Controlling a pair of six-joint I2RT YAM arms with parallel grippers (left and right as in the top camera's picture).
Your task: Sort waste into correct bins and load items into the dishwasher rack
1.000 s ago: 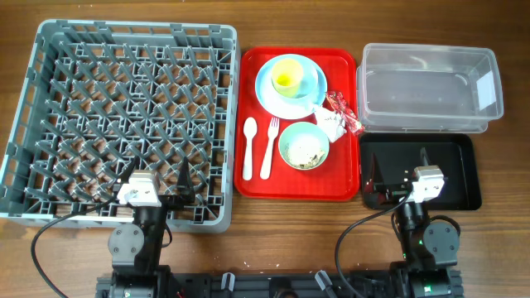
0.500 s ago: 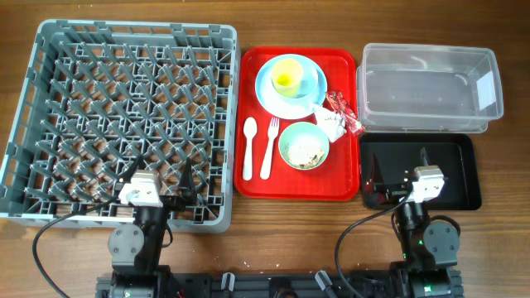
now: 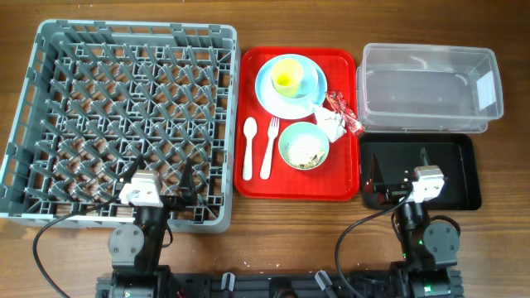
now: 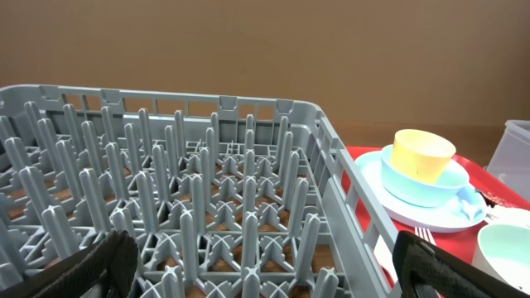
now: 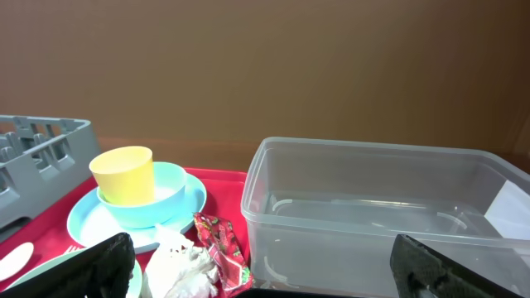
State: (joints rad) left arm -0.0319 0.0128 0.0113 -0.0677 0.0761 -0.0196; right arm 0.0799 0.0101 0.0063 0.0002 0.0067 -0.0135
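Observation:
My left gripper rises outward over the rack's side next, then tilts down to the handle of the white fork.
The grey dishwasher rack stands at the left and holds nothing. On the red serving tray a yellow cup sits in a pale bowl on the pale blue plate. A second bowl holds rice-like scraps. A white spoon and fork lie beside it. The crumpled napkin and red wrapper lie at the tray's right edge. The clear tub and black tray are at the right. My left gripper is open over the rack's near edge. My right gripper is open over the black tray.
In the left wrist view the rack pegs fill the space between my fingers, and the cup is off to the right. In the right wrist view the wrapper and napkin lie left of the tub.

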